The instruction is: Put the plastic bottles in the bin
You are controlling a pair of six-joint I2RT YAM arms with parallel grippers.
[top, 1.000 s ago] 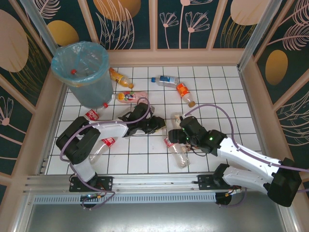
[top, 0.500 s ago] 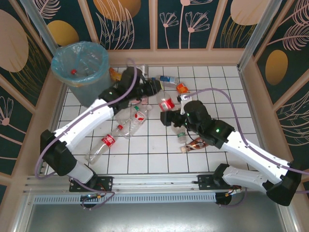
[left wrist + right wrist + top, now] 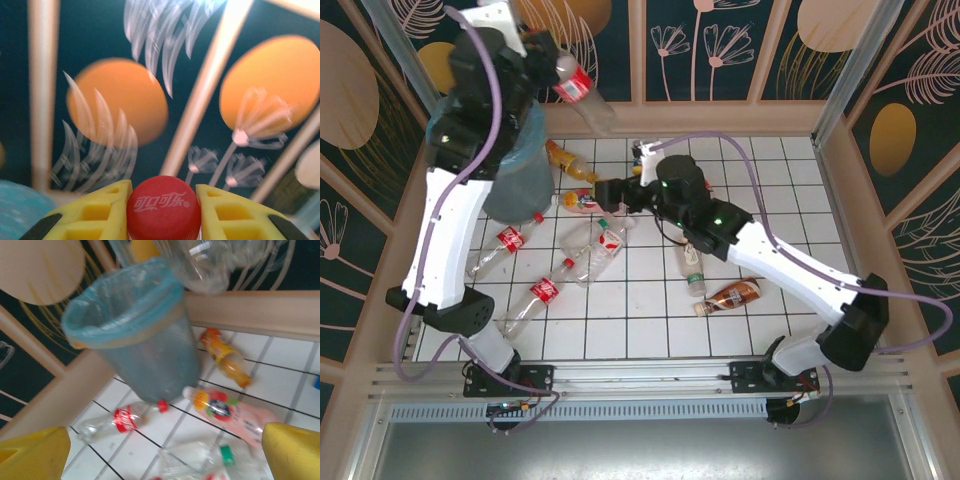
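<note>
The clear body of the red-capped bottle still hangs beyond the bin's rim. I should next swing my left gripper over the bin's opening (image 3: 526,132) and lower it to release the bottle.
My left gripper (image 3: 552,62) is raised high at the far left, shut on a clear bottle with a red label (image 3: 580,90). Its red cap (image 3: 163,206) sits between my yellow fingers (image 3: 95,215). The bin (image 3: 515,175), grey-blue with a light-blue bag, stands below that arm and is partly hidden by it. The bin (image 3: 135,330) is open at the top. My right gripper (image 3: 612,194) hangs open over the floor near a pink bottle (image 3: 582,201), its fingers (image 3: 292,450) wide apart with nothing between them. Several more bottles lie on the tiles.
An orange bottle (image 3: 570,160) lies beside the bin. Red-label bottles (image 3: 510,240) (image 3: 603,243) (image 3: 542,292) lie at left centre. A green-cap bottle (image 3: 692,270) and a brown bottle (image 3: 732,295) lie under the right arm. Wooden walls ring the white tiled floor (image 3: 770,200).
My left arm has swung up from the floor, lifting the red-label bottle high beside the bin. My right gripper has moved a little to the left, towards the pink bottle.
</note>
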